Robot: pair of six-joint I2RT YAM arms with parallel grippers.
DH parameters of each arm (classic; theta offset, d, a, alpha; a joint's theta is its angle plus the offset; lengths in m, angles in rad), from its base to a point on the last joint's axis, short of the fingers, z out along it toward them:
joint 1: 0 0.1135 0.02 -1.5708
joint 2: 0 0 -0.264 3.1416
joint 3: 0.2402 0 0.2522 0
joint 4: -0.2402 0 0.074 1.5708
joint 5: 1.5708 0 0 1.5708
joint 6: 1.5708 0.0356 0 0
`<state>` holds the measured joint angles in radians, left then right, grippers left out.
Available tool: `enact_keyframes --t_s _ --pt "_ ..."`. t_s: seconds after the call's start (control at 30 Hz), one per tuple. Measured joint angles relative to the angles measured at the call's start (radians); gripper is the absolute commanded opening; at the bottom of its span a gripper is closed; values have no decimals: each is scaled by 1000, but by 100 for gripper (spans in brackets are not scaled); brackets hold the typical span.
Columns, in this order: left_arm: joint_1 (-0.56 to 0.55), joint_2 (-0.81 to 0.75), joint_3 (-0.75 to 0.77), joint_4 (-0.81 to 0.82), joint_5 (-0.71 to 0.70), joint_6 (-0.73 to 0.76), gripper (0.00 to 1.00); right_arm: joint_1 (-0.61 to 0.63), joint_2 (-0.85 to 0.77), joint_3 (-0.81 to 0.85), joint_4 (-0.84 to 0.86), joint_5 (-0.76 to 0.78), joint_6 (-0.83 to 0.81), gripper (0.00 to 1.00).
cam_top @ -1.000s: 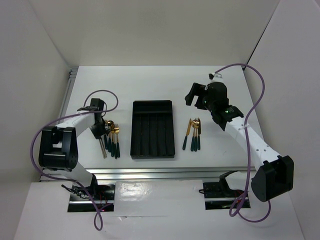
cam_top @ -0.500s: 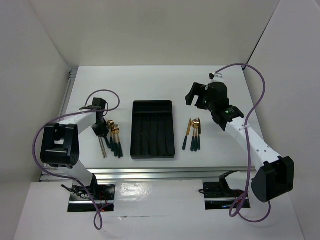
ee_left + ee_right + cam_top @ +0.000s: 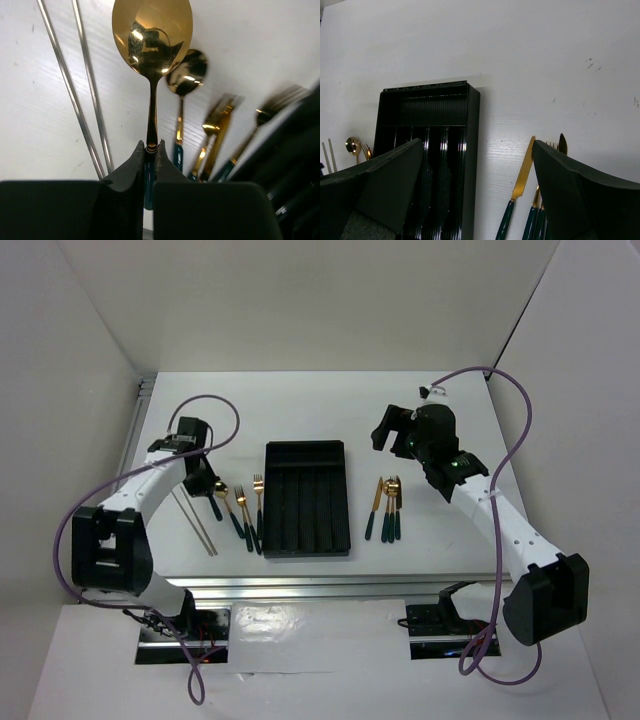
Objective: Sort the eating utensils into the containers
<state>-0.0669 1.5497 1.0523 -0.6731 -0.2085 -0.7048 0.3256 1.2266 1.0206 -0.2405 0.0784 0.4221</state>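
The spoon goes over the forks next, for release in the tray's nearest empty section (image 3: 277,504), which lies right of my left gripper in the top view.
My left gripper (image 3: 205,486) is shut on the dark green handle of a gold-headed spoon (image 3: 152,35), low over the table left of the black cutlery tray (image 3: 306,530). In the left wrist view the gripper (image 3: 149,146) pinches the handle just below the gold neck. A second spoon (image 3: 185,79) and forks (image 3: 250,512) lie spread between it and the tray. Two pale chopsticks (image 3: 196,525) lie to the left. My right gripper (image 3: 393,430) is open and empty, held above the table. Below it lie a knife (image 3: 524,172) and more utensils (image 3: 390,505) right of the tray (image 3: 472,150).
The tray's long compartments look empty. A metal rail (image 3: 300,585) runs along the table's near edge. White walls close in the table at the back and sides. Purple cables loop over both arms.
My left gripper has moved up and slightly toward the back with the spoon in its grip. The left bunch of utensils has spread out toward the tray. The right arm has not moved.
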Motion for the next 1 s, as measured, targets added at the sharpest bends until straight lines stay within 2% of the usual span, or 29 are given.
enact_keyframes --t_s 0.2,0.37,0.5,0.6,0.7,1.0 --pt "-63 -147 93 -55 76 94 0 0 0 0 -3 27 1 97" --pt "-236 -240 109 -59 190 126 0 -8 1 0 -14 67 6 97" --pt "-393 -238 115 -42 214 117 0 -38 7 0 -19 68 21 97" --pt "-470 -223 115 -26 206 92 0 -57 12 1 -35 68 30 97" --pt "-503 -194 115 1 190 68 0 -62 16 2 -62 73 35 97" --pt "-511 -84 115 24 89 24 0 -67 -26 -43 -71 88 63 97"
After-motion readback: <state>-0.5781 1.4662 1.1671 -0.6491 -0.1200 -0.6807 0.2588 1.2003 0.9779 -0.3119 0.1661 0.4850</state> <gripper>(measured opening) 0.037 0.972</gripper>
